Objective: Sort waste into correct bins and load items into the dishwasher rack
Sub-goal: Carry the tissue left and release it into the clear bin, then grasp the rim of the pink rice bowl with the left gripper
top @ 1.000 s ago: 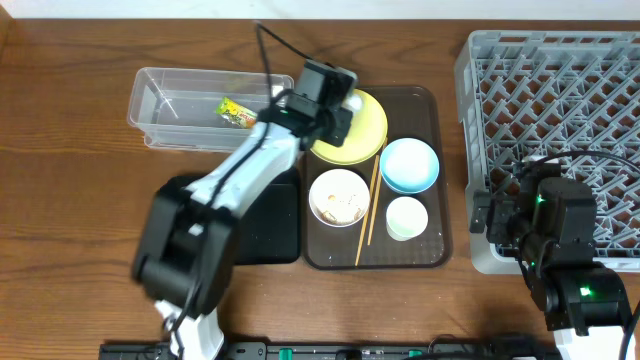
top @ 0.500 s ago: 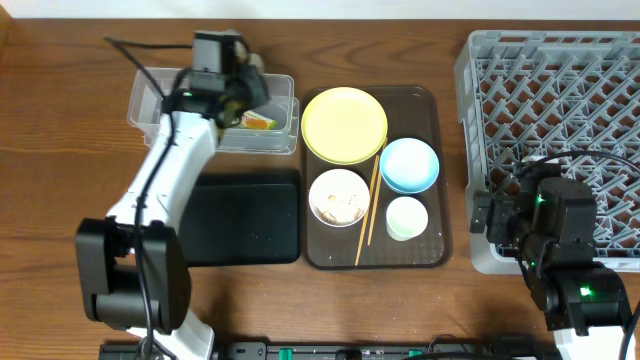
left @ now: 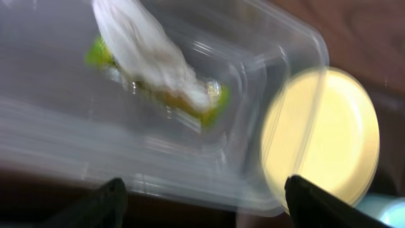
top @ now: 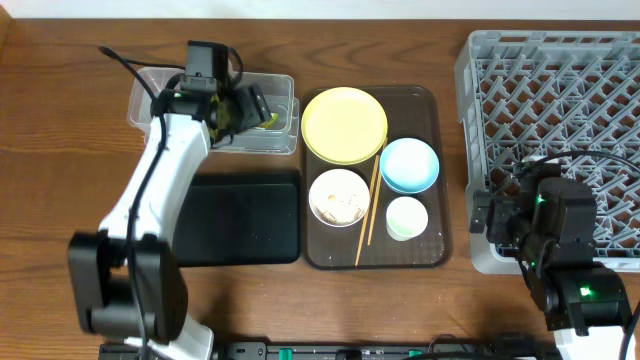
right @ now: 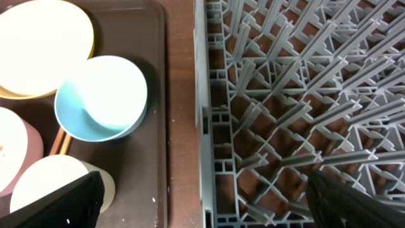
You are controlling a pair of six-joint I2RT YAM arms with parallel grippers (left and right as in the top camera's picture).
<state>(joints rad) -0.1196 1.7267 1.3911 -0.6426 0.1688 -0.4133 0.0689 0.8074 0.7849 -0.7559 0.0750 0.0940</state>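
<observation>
The white bowl still has food scraps in it. My left gripper will next move back from the tub and down onto the bowl's rim (top: 366, 196) beside the chopsticks.
The green-and-orange wrapper (left: 190, 101) lies in the clear tub (top: 150, 100), partly under a blurred whitish patch; overhead, the wrapper (top: 268, 122) shows at the tub's right end. My left gripper (top: 243, 110) hovers over that end, open, nothing between its fingers (left: 107, 202). The yellow plate (top: 344, 124), light blue bowl (top: 409, 165), pink bowl (top: 338, 197) holding food scraps, white cup (top: 406, 218) and chopsticks (top: 368, 205) rest on the brown tray. My right gripper (right: 205, 202) stands open and empty above the left rim of the dishwasher rack (top: 560, 90).
The flat black tray (top: 245, 220) lies in front of the tub, left of the brown serving tray (top: 440, 255). My left arm stretches across the black tray's left side. A strip of bare wood separates the brown tray from the rack.
My left arm swung left from above the yellow plate to the clear tub, and its jaws went from shut to open. The right arm stayed still.
</observation>
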